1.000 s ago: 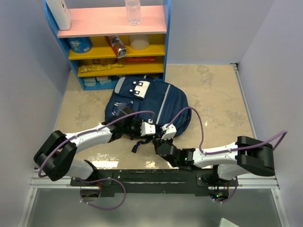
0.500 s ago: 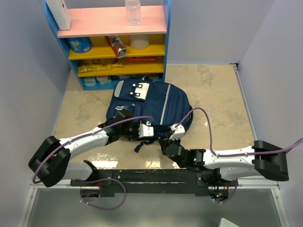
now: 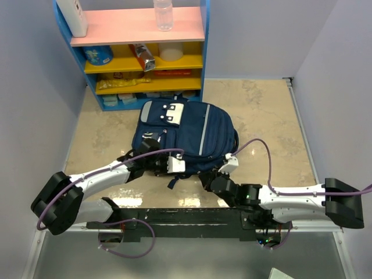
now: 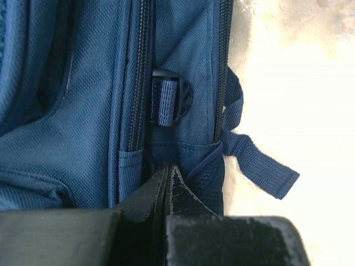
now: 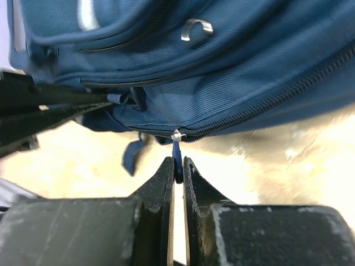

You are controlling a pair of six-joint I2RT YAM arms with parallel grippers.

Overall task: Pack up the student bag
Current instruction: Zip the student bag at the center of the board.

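Note:
The right gripper moves a little farther to the right next and then spreads its fingers to release the blue zip pull (image 5: 177, 158), which is between them, outside the bag's near edge.
The navy student bag (image 3: 192, 131) lies flat in the middle of the table, its white patch toward the shelf. My left gripper (image 3: 156, 164) is at the bag's near left edge; in the left wrist view (image 4: 166, 166) its jaws are shut, pinching the bag's fabric (image 4: 183, 111) below a black buckle (image 4: 169, 102). My right gripper (image 3: 216, 174) is at the bag's near right edge. In the right wrist view (image 5: 177, 166) it is shut on the blue zip pull (image 5: 177, 158) that hangs from the silver slider (image 5: 177, 134) of the bag's zip.
A blue, pink and yellow shelf (image 3: 139, 49) stands at the back left, holding a bottle (image 3: 163, 13), a white container (image 3: 74, 16), cans and boxes. Grey walls close in both sides. A loose blue strap (image 4: 260, 166) lies on the beige tabletop.
The bag has shifted slightly right and nearer. The right arm has stretched out low to the right, drawing the zip pull along. The left arm has moved slightly and stayed on the bag's edge.

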